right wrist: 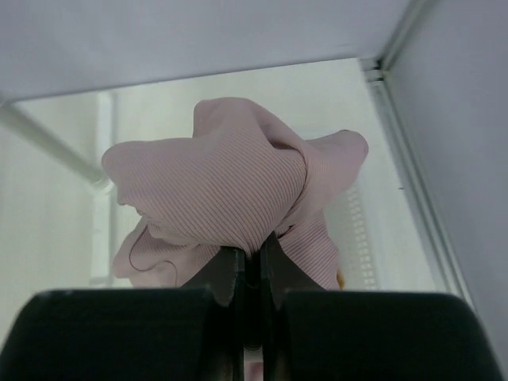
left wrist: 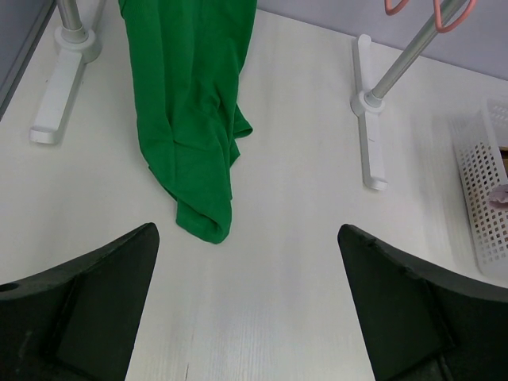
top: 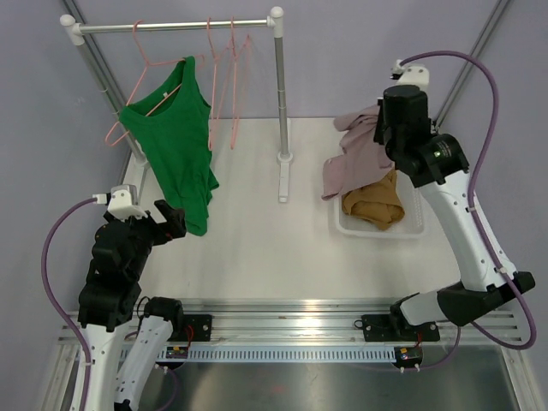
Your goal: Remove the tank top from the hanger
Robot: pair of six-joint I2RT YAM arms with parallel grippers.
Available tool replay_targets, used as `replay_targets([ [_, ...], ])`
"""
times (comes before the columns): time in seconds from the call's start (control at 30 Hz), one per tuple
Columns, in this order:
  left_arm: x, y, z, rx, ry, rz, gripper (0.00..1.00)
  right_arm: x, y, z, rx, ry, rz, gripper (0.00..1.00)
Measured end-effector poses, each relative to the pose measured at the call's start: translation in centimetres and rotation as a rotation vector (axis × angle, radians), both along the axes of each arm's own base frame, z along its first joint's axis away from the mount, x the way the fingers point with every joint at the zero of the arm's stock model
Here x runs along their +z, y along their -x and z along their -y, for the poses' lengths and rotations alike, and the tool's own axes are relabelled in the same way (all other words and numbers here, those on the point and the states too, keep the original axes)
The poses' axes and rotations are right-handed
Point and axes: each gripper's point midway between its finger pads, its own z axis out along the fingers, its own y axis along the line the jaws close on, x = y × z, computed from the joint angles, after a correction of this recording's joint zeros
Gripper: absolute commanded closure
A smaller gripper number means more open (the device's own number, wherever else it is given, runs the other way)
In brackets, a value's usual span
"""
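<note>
I should next lower my right gripper and shift it away from the post, over the basket, because the pale pink garment (top: 355, 154) hangs past the basket's rim toward the rack.
A green tank top (top: 175, 145) hangs on a pink hanger (top: 161, 81) at the left end of the rack rail (top: 171, 26). Its hem folds onto the table, as the left wrist view (left wrist: 190, 127) also shows. My left gripper (top: 174, 221) is open and empty, high above the table just short of the hem, its jaws wide apart (left wrist: 246, 305). My right gripper (top: 383, 133) is shut on a pale pink ribbed garment (top: 355, 154) and holds it above the white basket. The cloth bunches over the closed jaws in the right wrist view (right wrist: 252, 258).
Several empty pink hangers (top: 227, 64) hang on the rail. The rack's right post (top: 281, 94) and foot (left wrist: 369, 143) stand mid-table, the left foot (left wrist: 55, 87) at far left. The white basket (top: 411, 229) holds a mustard garment (top: 374, 201).
</note>
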Motion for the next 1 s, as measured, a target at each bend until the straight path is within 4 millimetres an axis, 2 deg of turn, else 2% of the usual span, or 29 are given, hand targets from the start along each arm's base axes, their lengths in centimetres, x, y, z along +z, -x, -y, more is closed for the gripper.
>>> replay_targets([
  [0.07, 0.0, 0.0, 0.1, -0.003, 0.000, 0.001, 0.01, 0.5, -1.0, 3.8, -0.105, 0.004, 0.024, 1.00],
  [0.13, 0.1, -0.1, 0.1, -0.005, 0.001, 0.004, 0.01, 0.3, -1.9, 6.3, -0.177, 0.008, 0.040, 1.00],
  [0.23, 0.2, -0.1, 0.1, -0.005, 0.003, 0.009, 0.01, -1.8, -3.3, 8.7, -0.244, 0.021, 0.016, 1.00],
  [0.33, 0.2, -0.2, -0.1, 0.003, 0.004, 0.005, 0.01, -6.0, -4.7, 9.7, -0.274, 0.034, -0.052, 1.00],
  [0.5, -0.1, -0.3, -0.2, 0.006, 0.006, -0.002, 0.01, -16.3, -5.3, 9.3, -0.261, 0.045, -0.269, 1.00],
  [0.63, -0.1, -0.3, -0.3, 0.010, 0.007, -0.003, 0.01, -23.0, -3.8, 8.1, -0.240, -0.005, -0.407, 0.96],
  [0.73, -0.1, -0.4, -0.4, 0.018, 0.007, -0.003, 0.01, -26.3, -2.5, 7.6, -0.238, -0.045, -0.483, 0.94],
  [0.77, -0.1, -0.4, -0.5, 0.021, 0.008, -0.003, 0.01, -27.0, -2.4, 7.5, -0.240, -0.058, -0.503, 0.87],
  [0.8, -0.1, -0.4, -0.6, 0.026, 0.008, -0.003, 0.01, -27.5, -2.7, 7.5, -0.246, -0.070, -0.515, 0.76],
  [0.83, -0.2, -0.4, -0.7, 0.029, 0.007, -0.004, 0.01, -28.0, -2.8, 7.5, -0.252, -0.079, -0.527, 0.56],
  [0.9, -0.2, -0.4, -0.7, 0.032, 0.007, -0.004, 0.01, -28.6, -2.9, 7.6, -0.268, -0.091, -0.542, 0.01],
  [1.0, -0.3, -0.4, -0.9, 0.039, 0.001, -0.010, 0.01, -27.2, -2.4, 7.9, -0.270, -0.081, -0.542, 0.01],
])
